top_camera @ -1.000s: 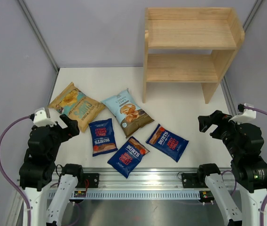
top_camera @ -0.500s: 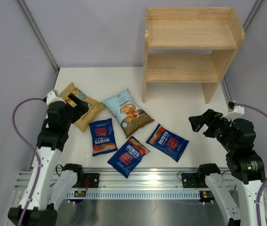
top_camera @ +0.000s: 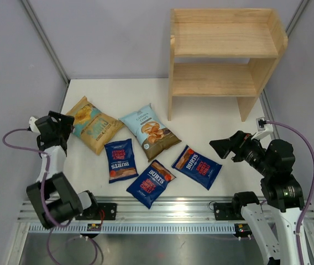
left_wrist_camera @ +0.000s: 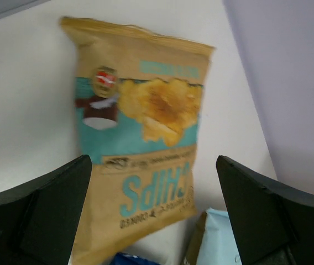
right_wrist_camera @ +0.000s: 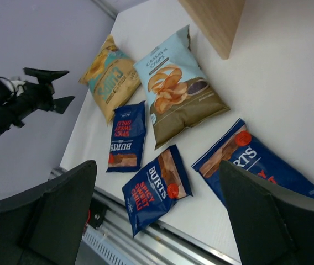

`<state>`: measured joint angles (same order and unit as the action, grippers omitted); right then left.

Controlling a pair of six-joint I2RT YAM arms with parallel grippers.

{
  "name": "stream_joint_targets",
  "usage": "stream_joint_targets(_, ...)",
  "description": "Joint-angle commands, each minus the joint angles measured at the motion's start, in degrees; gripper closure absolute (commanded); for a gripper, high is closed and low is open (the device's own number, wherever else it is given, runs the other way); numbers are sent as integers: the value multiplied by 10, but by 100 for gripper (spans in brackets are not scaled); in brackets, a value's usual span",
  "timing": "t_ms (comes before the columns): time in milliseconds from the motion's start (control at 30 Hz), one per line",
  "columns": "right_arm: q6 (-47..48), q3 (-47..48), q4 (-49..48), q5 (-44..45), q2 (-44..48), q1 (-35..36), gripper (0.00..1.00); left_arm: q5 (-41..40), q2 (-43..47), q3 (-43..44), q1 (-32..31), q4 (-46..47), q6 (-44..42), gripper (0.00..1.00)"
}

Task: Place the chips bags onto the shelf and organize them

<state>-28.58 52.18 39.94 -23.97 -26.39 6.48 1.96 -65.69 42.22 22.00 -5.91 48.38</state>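
The yellow bag's near teal edge faces the open fingers of my left gripper, so my left gripper will move down and to the right in the top view onto that edge next.
Five chips bags lie flat on the white table. The golden-yellow bag [top_camera: 93, 125] is at the left, and it fills the left wrist view [left_wrist_camera: 140, 127]. The pale blue bag [top_camera: 150, 131] lies beside it. Three dark blue BURTS bags [top_camera: 120, 160] [top_camera: 150, 183] [top_camera: 197, 167] lie nearer the front. The wooden shelf [top_camera: 223, 55] stands at the back right with nothing on either tier. My left gripper [top_camera: 64, 125] is open, just left of the yellow bag. My right gripper [top_camera: 222, 147] is open and empty, above the table right of the rightmost BURTS bag [right_wrist_camera: 256, 165].
Grey walls close in the table on the left, back and right. A metal rail [top_camera: 168, 212] runs along the front edge. The right wrist view shows the left arm [right_wrist_camera: 19, 102] beside the yellow bag [right_wrist_camera: 110, 77], and a shelf leg [right_wrist_camera: 215, 19].
My left arm has dropped low and swung to the far left, its gripper now beside the yellow bag. My right gripper has moved left, toward the bags.
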Motion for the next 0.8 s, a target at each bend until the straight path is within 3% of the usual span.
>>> stream_joint_targets(0, -32, -25, -73, -93, -2, 2, 1, 117, -84, -51, 71, 199, 67, 1)
stream_joint_targets(233, -43, -43, -116, -135, -18, 18, 1, 84, -185, -28, 85, 201, 1, 1)
stream_joint_targets(367, -42, -37, -123, -145, -25, 25, 1, 131, -251, -19, 85, 244, -20, 1)
stream_joint_targets(500, -40, -34, -126, -149, -30, 27, 1, 224, -323, -24, 85, 334, 20, 1)
stream_joint_targets(667, -40, -32, -129, -151, -35, 27, 1, 270, -405, -28, 84, 426, 73, 2)
stream_joint_targets(733, -42, -32, -131, -149, -37, 27, 1, 286, -415, -37, 82, 467, 87, 5)
stream_joint_targets(767, -41, -32, -133, -148, -38, 26, 0, 287, -418, -37, 82, 479, 87, 13)
